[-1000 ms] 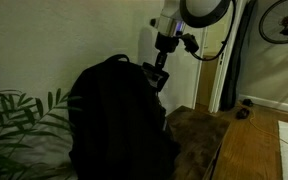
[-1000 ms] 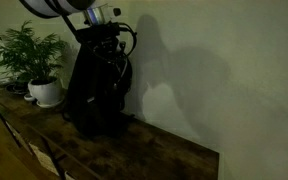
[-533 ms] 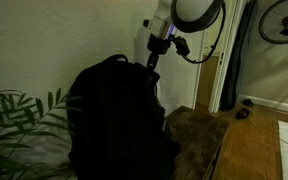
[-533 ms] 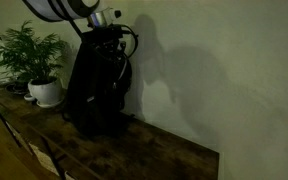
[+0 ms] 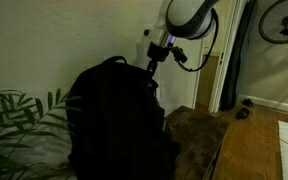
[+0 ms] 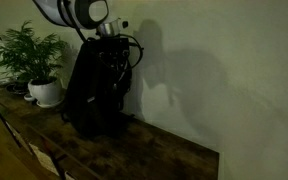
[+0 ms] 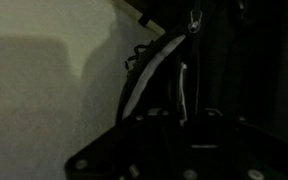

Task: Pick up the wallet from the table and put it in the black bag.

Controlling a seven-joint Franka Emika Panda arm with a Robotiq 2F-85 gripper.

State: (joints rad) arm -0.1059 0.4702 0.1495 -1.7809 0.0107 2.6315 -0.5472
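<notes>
The robot's gripper will go down a little next, into the black bag's opening [image 5: 147,75] [image 7: 174,87], to let go of the wallet, because its fingers are already over that opening.
The black bag [image 5: 112,120] stands upright on the table [image 5: 199,125] against the wall and also shows in the other exterior view [image 6: 94,95]. My gripper [image 5: 152,68] points down at the bag's top rear edge, close to the wall [image 6: 114,50]. In the wrist view the gripper [image 7: 182,112] is a dark shape over the bag's opening, whose light edge [image 7: 144,75] curves up to a zipper pull [image 7: 194,20]. A thin pale sliver shows between the fingers. The wallet is not visible, and it is too dark to tell how the jaws stand.
A leafy plant [image 5: 14,115] stands beside the bag, and in the other exterior view it is in a white pot [image 6: 46,92]. The table's bare top [image 6: 144,152] runs along the wall. A doorway [image 5: 229,60] lies beyond the table's end.
The arm has swung and the gripper has shifted a little sideways along the bag's top toward the wall. The bag has not moved.
</notes>
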